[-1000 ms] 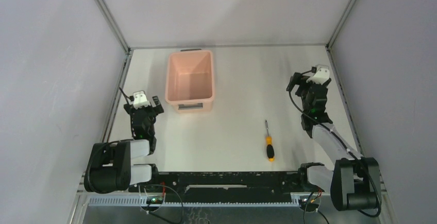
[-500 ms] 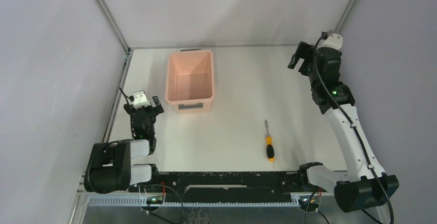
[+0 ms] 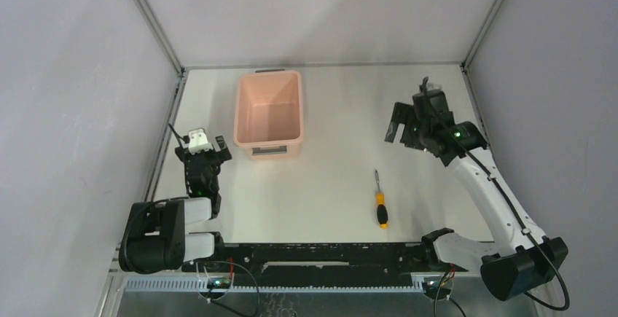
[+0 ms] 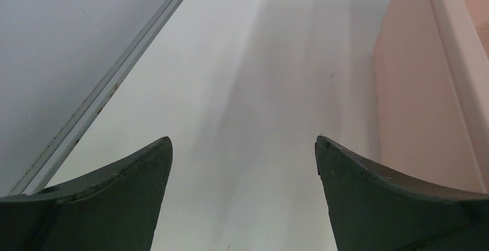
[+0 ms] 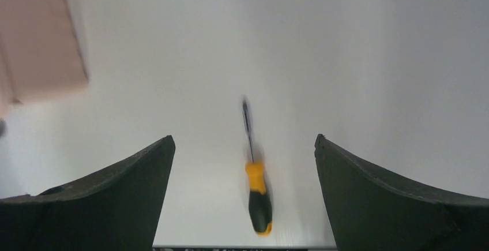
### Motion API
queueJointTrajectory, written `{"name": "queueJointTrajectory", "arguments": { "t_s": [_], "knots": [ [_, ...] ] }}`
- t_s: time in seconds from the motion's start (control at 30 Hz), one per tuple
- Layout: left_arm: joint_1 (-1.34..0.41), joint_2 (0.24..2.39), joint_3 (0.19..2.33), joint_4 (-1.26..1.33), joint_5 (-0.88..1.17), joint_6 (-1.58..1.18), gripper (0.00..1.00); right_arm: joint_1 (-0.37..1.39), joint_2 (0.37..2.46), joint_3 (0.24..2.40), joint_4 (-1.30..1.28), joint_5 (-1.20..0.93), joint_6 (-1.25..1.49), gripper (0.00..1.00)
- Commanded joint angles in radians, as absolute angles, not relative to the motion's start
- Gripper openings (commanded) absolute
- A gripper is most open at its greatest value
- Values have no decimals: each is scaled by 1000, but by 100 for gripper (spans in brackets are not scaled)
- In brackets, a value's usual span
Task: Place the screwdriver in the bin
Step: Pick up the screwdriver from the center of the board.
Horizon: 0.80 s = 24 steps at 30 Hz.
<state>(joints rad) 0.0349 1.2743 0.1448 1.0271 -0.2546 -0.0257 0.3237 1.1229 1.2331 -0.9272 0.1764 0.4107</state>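
My right gripper moves back and down next and closes on the yellow-orange front of the handle (image 3: 380,199) (image 5: 255,170), because the screwdriver lines up with its finger gap.
The screwdriver (image 3: 380,202), yellow-orange and black with a thin metal shaft, lies on the white table near the front, shaft pointing away from the arm bases. It shows blurred in the right wrist view (image 5: 256,190). The pale pink bin (image 3: 268,113) stands at the back left, empty, with a dark handle at its far end and another on its near side. My right gripper (image 3: 400,129) is open and raised above the table, back and right of the screwdriver. My left gripper (image 3: 206,149) is open and empty, low at the bin's near left corner; the bin's wall (image 4: 415,95) shows in its view.
Grey walls with metal rails (image 3: 165,40) enclose the table on left, back and right. A black rail (image 3: 313,253) runs along the front edge between the arm bases.
My right arm lifted its gripper higher above the table and moved it slightly left. The left arm, screwdriver and bin have not moved.
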Motion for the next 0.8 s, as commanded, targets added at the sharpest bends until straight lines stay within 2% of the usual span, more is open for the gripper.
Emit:
{"name": "queueJointTrajectory", "arguments": {
  "t_s": [0.0, 0.37, 0.77],
  "knots": [
    [29, 1259, 194, 1053, -245, -16, 98, 366, 1091, 1103, -988, 142, 536, 98],
    [30, 1259, 194, 1052, -247, -17, 98, 483, 1096, 807, -849, 117, 658, 87],
    [30, 1259, 194, 1052, -246, -17, 98, 562, 1245, 739, -763, 144, 676, 67]
  ]
}}
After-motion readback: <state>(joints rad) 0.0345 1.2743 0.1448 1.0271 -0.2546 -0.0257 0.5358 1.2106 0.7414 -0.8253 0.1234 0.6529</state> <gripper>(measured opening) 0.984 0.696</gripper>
